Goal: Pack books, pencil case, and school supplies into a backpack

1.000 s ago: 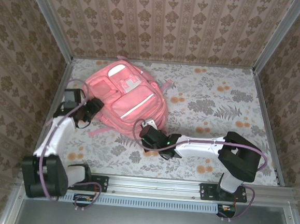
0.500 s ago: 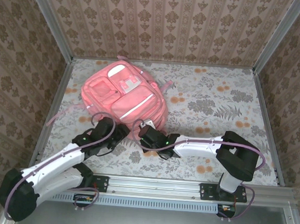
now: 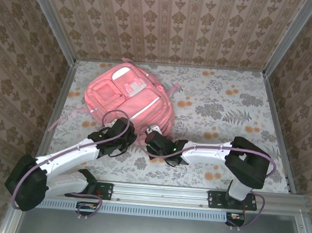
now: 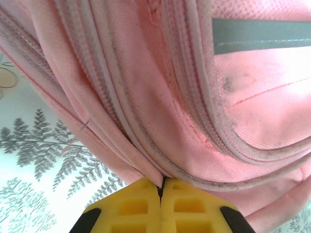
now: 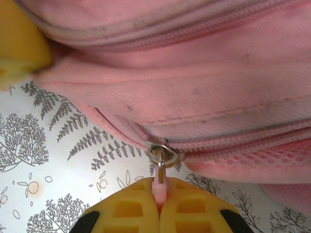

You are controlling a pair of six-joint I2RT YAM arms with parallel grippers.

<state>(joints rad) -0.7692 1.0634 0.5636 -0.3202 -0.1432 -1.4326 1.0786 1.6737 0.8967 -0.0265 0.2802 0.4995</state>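
Observation:
The left gripper needs to draw the crooked backpack's seam fold sideways first, toward the trailing pink strap of that backpack, and then release it.
The pink backpack (image 3: 128, 95) lies flat at the back left of the table. My left gripper (image 3: 129, 136) is at its near edge. In the left wrist view the left gripper (image 4: 161, 187) is shut on a fold of the backpack's (image 4: 194, 97) seam fabric beside a zipper track. My right gripper (image 3: 150, 139) sits just right of it. In the right wrist view the right gripper (image 5: 159, 192) is shut on the pink zipper pull (image 5: 159, 180) hanging from a metal slider (image 5: 162, 152) on the backpack (image 5: 194, 73). The books, pencil case and school supplies are out of view.
The table wears a floral cloth (image 3: 227, 108), with open room to the right of the backpack. Wallpapered walls (image 3: 168, 26) close in three sides. A pink strap (image 3: 58, 122) trails off the backpack toward the left wall. A yellow finger (image 5: 19, 43) of the left gripper shows in the right wrist view.
My left arm swung from the backpack's left side round to its near edge, and its gripper closed on the fabric. The right arm stayed put, holding the zipper pull.

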